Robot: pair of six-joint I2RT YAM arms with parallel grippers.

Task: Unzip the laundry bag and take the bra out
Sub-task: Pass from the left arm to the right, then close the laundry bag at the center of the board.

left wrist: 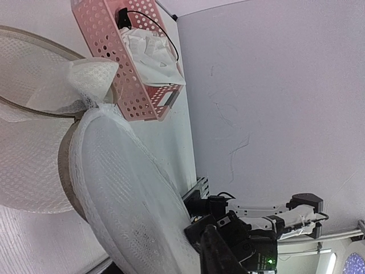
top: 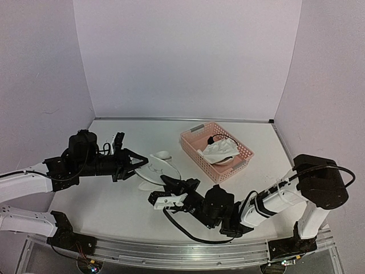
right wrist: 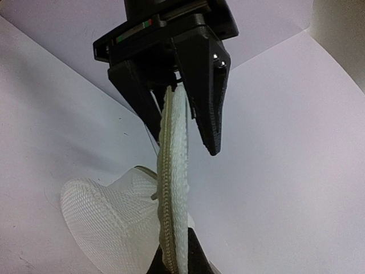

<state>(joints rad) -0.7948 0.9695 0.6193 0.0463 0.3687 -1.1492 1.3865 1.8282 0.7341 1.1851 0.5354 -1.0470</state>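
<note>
The laundry bag (top: 159, 165) hangs in the air, so my right gripper will next turn down, lower the bag onto the bare tabletop below the gripper, and let go.
The laundry bag (top: 159, 165), a round white mesh pouch, hangs from my right gripper left of centre. My left gripper (top: 137, 164) is open around its left rim. In the right wrist view the left gripper (right wrist: 185, 145) has the rim between its jaws. My right gripper (top: 161, 187) is shut on the near rim, and the zipper seam (right wrist: 168, 188) runs up from it (right wrist: 177, 265). The mesh (left wrist: 125, 188) fills the left half of the left wrist view, with the right arm beside it. The bra (top: 219, 150), white with a black strap, lies in the pink basket (top: 194, 155).
The pink lattice basket (left wrist: 97, 23) stands right of centre toward the back, with the bra (left wrist: 148, 51) showing in it. White walls close the table at the back and sides. The right arm (left wrist: 285, 220) lies low along the near edge.
</note>
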